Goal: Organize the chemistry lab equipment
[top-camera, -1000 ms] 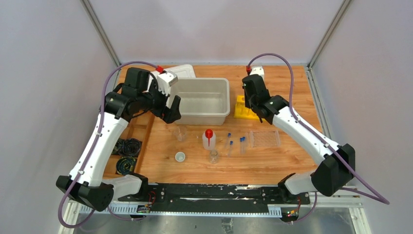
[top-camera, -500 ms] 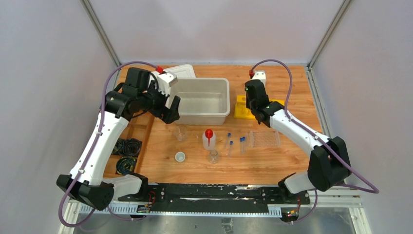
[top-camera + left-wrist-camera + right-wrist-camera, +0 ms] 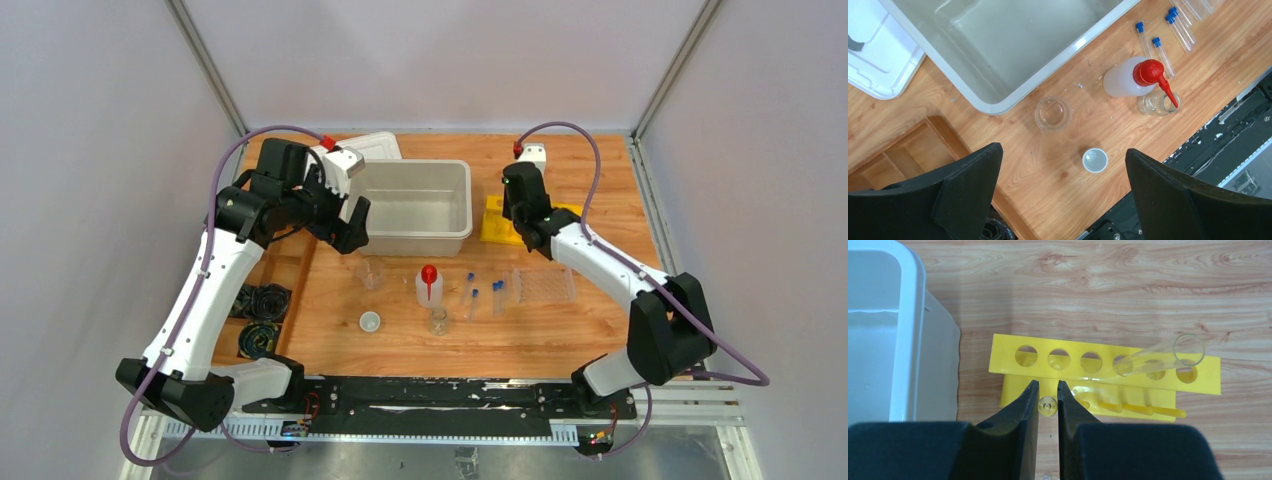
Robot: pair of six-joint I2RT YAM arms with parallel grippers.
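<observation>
My right gripper will next go straight down to the yellow rack's peg row (image 3: 1082, 403) below and let go of the clear test tube (image 3: 1047, 405) there, in line with the pegs.
My right gripper (image 3: 1048, 385) is shut on a clear test tube (image 3: 1047, 405), seen end-on between the fingers, just in front of the yellow rack (image 3: 1103, 365). Another clear tube (image 3: 1168, 352) leans in the rack's holes. My left gripper (image 3: 1063, 148) hangs open and empty by the bin's front left corner, above a glass beaker (image 3: 1052, 113) and a tiny white cup (image 3: 1095, 160). The squeeze bottle (image 3: 428, 285), a small flask (image 3: 438, 321) and blue-capped test tubes (image 3: 497, 295) stand or lie mid-table.
A grey bin (image 3: 415, 238) sits at the back with its white lid (image 3: 375, 145) behind it. A clear well plate (image 3: 543, 285) lies right of the tubes. Black cable coils (image 3: 262, 318) fill a wooden tray (image 3: 285, 265) at the left edge.
The right arm has folded its elbow inward and the right gripper has shifted slightly to the front over the yellow rack. The left arm has stayed still.
</observation>
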